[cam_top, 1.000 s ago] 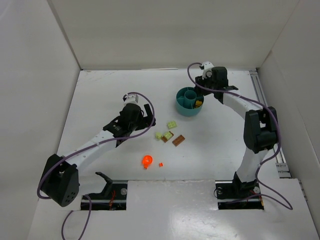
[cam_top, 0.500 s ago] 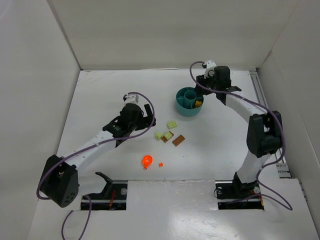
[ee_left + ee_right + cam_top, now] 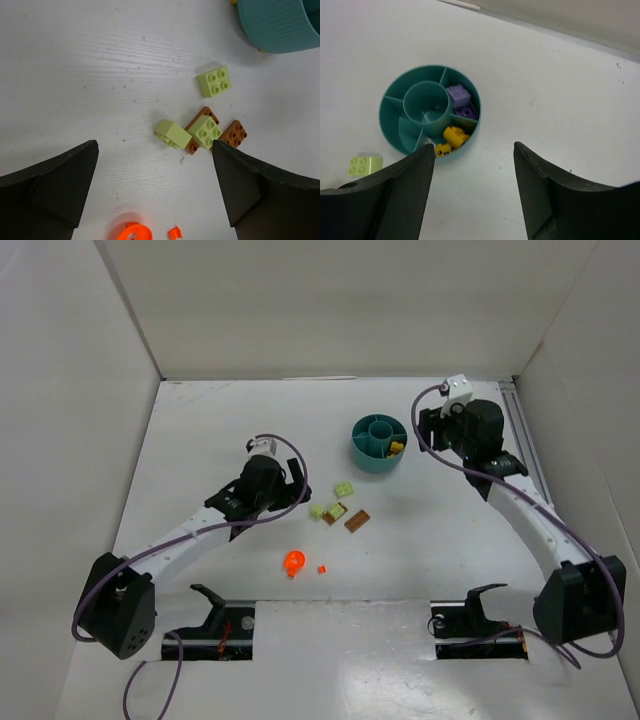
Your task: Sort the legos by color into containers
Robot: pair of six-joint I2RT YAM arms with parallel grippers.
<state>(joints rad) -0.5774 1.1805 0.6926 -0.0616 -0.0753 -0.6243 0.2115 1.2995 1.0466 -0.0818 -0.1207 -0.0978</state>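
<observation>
The left gripper moves down toward the right in the top view next, onto the tipped pale green brick (image 3: pixel 317 512), the loose brick nearest the gripper's fingers.
The teal tub (image 3: pixel 364 454) stands at the back centre. In the right wrist view its wall (image 3: pixel 390 131) shows; two purple bricks (image 3: pixel 458 94) lie in one wedge, a yellow brick (image 3: pixel 455 135) in the one beside it, and a small yellow piece (image 3: pixel 442 148) at the rim. Pale green bricks (image 3: pixel 215 81) (image 3: pixel 172 134), a green brick on brown (image 3: pixel 206 131) and a brown brick (image 3: pixel 234 133) lie on the table. An orange ring (image 3: pixel 131 232) and an orange bit (image 3: pixel 174 232) lie nearer. My left gripper (image 3: pixel 154 145) is open over the cluster. My right gripper (image 3: pixel 473 147) is open and empty, right of the tub.
White walls enclose the table on the left, back and right. In the top view the loose bricks (image 3: pixel 335 511) lie between the left gripper (image 3: pixel 296 490) and the tub, and the orange ring (image 3: pixel 293 561) lies near the front. The right gripper (image 3: pixel 432 430) is beside the tub.
My right arm has swung right and up, away from the tub. My left gripper has shifted slightly toward the loose bricks. The bricks have not moved.
</observation>
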